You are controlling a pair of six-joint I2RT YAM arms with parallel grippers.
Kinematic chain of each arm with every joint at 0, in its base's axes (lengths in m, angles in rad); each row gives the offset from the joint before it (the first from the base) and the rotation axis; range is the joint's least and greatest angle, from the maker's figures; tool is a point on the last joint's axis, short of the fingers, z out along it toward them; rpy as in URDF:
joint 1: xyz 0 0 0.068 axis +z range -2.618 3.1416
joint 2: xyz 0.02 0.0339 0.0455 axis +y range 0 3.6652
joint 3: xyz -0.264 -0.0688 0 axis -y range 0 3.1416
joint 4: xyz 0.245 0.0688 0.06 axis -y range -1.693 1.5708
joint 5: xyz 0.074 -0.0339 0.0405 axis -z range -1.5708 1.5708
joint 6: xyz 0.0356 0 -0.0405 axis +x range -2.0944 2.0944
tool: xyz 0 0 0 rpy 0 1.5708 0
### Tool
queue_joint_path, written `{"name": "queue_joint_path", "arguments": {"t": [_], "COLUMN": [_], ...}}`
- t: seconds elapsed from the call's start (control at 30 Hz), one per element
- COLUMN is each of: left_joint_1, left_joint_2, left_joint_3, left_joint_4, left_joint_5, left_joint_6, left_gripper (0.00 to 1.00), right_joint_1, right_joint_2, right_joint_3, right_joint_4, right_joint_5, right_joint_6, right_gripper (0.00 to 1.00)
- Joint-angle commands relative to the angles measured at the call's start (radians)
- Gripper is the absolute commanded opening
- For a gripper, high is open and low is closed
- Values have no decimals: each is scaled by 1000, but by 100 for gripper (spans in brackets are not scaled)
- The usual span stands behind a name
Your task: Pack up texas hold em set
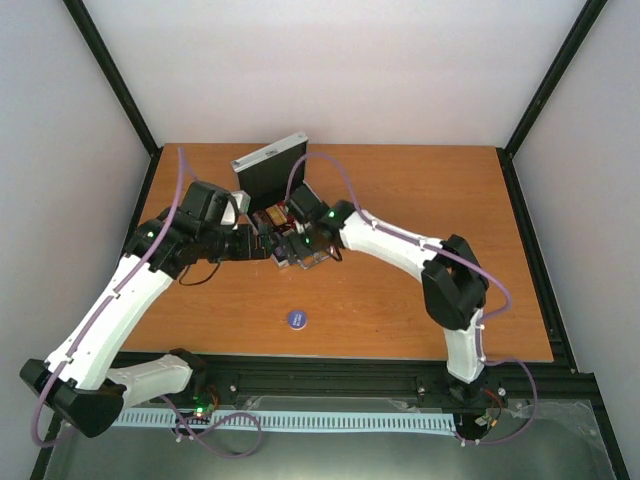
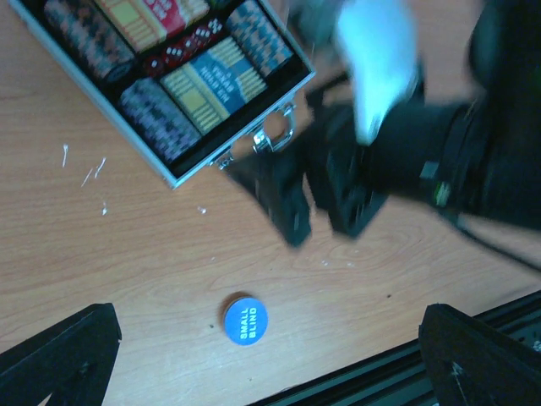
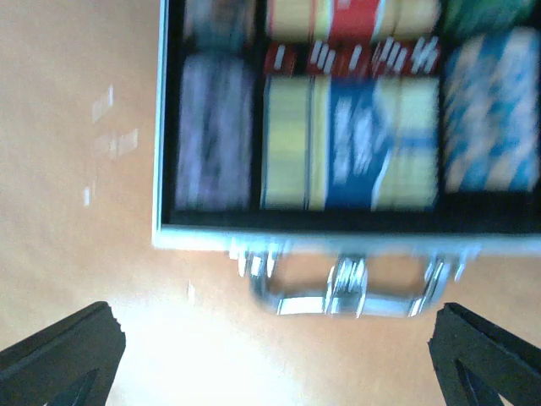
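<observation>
The blue SMALL BLIND disc (image 1: 297,319) is below my right gripper, toward the base, so next my right gripper needs to pull back from the case and move down over the disc.
The silver case stands open at the table's back middle, lid (image 1: 270,166) upright. In the left wrist view its tray (image 2: 182,173) holds grey chip stacks (image 2: 159,118), a red card box (image 2: 156,15), a blue-yellow card box (image 2: 213,82) and red dice (image 2: 179,52). The right wrist view shows the blue-yellow box (image 3: 351,142), the dice (image 3: 355,59) and the metal handle (image 3: 347,289), blurred. The blue disc (image 1: 296,318) marked SMALL BLIND lies on the table near the front, below my left gripper (image 2: 270,364). My left gripper (image 1: 262,245) is open and empty. My right gripper (image 1: 299,250) is open and empty above the case's front edge (image 3: 270,364).
The right arm's gripper (image 2: 325,190) shows blurred in the left wrist view, beside the case's latch. A black frame rail (image 1: 330,378) runs along the table's near edge. White walls close in the back and sides.
</observation>
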Motion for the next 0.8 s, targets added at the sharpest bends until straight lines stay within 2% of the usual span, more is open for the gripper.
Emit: {"name": "queue_joint_path", "arguments": {"t": [0.0,0.13,0.3,0.6,0.77], "left_joint_1": [6,7,6,6,6], "left_joint_2": [-30,-57,-99,-131,-145], "left_joint_3": [85,91,67,39,30], "left_joint_4": [-16,-35,-38,-62,-72], "left_joint_5": [15,10,9,-2,-14], "left_joint_6": [-16,-16,-16,-16,-20], "left_gripper": [100,100,100,100,100], "right_joint_1": [102,225,314,348,347], "right_joint_2": [-99,-144,-115,-36,11], "right_joint_3": [-185,-283,-307,-304,-282], "right_joint_4": [-87,-101,-92,-75,-77], "right_joint_5": [14,18,9,-8,-9], "right_joint_6": [52,101,153,164,140], "right_gripper": [100,100,98,97,90]}}
